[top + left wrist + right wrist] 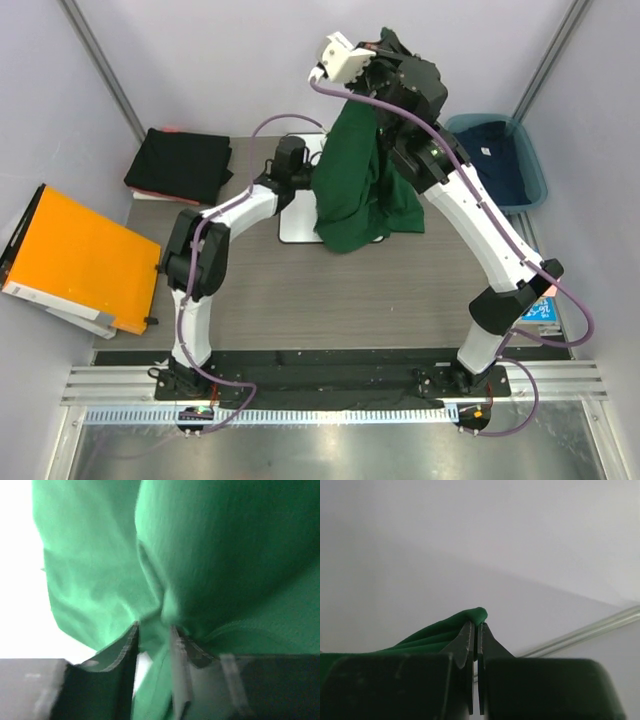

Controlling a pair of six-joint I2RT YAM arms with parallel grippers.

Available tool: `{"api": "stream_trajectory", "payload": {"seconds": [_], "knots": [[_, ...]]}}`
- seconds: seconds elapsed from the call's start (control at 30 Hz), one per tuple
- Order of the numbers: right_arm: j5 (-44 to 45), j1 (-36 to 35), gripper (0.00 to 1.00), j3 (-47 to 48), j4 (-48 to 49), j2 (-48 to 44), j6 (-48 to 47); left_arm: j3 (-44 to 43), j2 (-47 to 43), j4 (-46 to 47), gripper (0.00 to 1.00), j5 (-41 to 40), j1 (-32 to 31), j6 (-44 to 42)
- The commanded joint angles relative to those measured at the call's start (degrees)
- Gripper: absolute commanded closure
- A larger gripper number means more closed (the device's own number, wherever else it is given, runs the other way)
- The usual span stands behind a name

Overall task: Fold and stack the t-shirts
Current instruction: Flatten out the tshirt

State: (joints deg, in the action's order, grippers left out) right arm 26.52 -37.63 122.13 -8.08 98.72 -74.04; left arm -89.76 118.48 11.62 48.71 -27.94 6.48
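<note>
My right gripper swings to the left in the top view next, still raised, and releases the shirt's fold. The white board's uncovered strip (299,218) lies that way.
The dark green t-shirt (350,190) hangs in the air from my raised right gripper (365,92), its lower part drooping onto the white board (298,225). In the right wrist view the right gripper (479,625) is shut on a fold of the green shirt (445,632). My left gripper (312,168) is at the shirt's left edge. In the left wrist view the left gripper's (155,627) fingers are parted, with the green cloth (220,555) loose and creased beyond them. Black folded t-shirts (180,165) lie at the back left. A navy t-shirt (497,160) lies in the bin.
A blue-grey bin (535,175) stands at the back right. An orange folder (85,258) lies off the table's left edge. The grey table (330,300) has open surface in front of the board. White walls close in at the back and sides.
</note>
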Motion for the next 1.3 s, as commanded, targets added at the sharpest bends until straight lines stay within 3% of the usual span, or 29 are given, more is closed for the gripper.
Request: {"api": "stream_trajectory", "payload": {"seconds": [0.0,0.1,0.13,0.17,0.33,0.43,0.57,0.73,0.77,0.83,0.87,0.93,0.97,1.03,1.13,1.17,1.27], "knots": [[3.27,1.59,0.99,0.67,13.61,-0.37,-0.06,0.54,-11.14,-8.61,0.59,-16.62,2.19,-6.22],[0.99,1.5,0.99,-3.1,15.8,0.07,1.97,3.0,-17.11,-10.48,0.44,-36.08,2.63,-13.05],[0.29,1.5,0.99,-3.47,16.25,0.51,2.41,6.57,-18.7,-8.82,0.46,-44.32,2.98,-14.64],[-0.59,1.24,0.99,-3.47,17.03,1.03,2.76,8.79,-20.29,-5.15,0.48,-46.14,4.03,-17.35],[-1.29,0.8,0.99,6.79,20.12,9.71,7.5,15.84,-29.95,-4.05,0.53,-47.12,8.43,-19.57],[-2.35,-0.78,0.99,13.22,18.01,13.51,8.91,17.94,-33.82,-5.11,0.52,-51.77,9.04,-20.1],[-6.92,-2.8,0.99,7.54,19.4,14.92,12.86,21.9,-38.48,-5.55,0.52,-55.03,9.49,-21.24],[-7.89,-5.96,0.99,8.12,22.66,19.93,16.73,26.82,-42.36,-5.03,0.53,-55.65,9.4,-22.04],[-7.72,-6.92,0.92,9.26,24.58,20.81,17.26,27.09,-42.62,-5.11,0.53,-55.56,9.49,-21.95],[-6.93,-7.81,0.63,10.67,26.53,23.35,16.3,27.62,-43.06,-5.29,0.53,-55.39,9.49,-21.6],[-4.75,-7.99,0.3,13.2,27.23,24.41,14.64,27.7,-43.15,-5.29,0.53,-55.21,9.49,-21.25],[-2.1,-7.81,0.11,15.94,26.72,27.75,13.14,28.23,-43.42,-5.38,0.53,-53.73,9.49,-20.98],[-0.35,-6.68,0.05,16.3,24.19,28.19,12.52,28.41,-43.33,-5.55,0.53,-53.11,9.49,-20.98],[0.63,-5.1,0.02,14.38,21.45,26.72,13.3,28.76,-43.24,-5.99,0.53,-51.18,9.49,-21.07],[-4.18,-1.41,0.0,10.77,4.79,22.24,20.76,29.29,-42.89,-6.87,0.53,-50.03,9.49,-21.69],[-6.29,-0.7,0.0,9.89,-5.27,21.44,22.43,29.46,-42.8,-7.74,0.53,-48.9,9.49,-21.86],[-11.75,1.5,0.0,3.95,-19.13,18.37,26.39,29.72,-42.1,-10.64,0.52,-39.45,9.49,-23.87]]}}
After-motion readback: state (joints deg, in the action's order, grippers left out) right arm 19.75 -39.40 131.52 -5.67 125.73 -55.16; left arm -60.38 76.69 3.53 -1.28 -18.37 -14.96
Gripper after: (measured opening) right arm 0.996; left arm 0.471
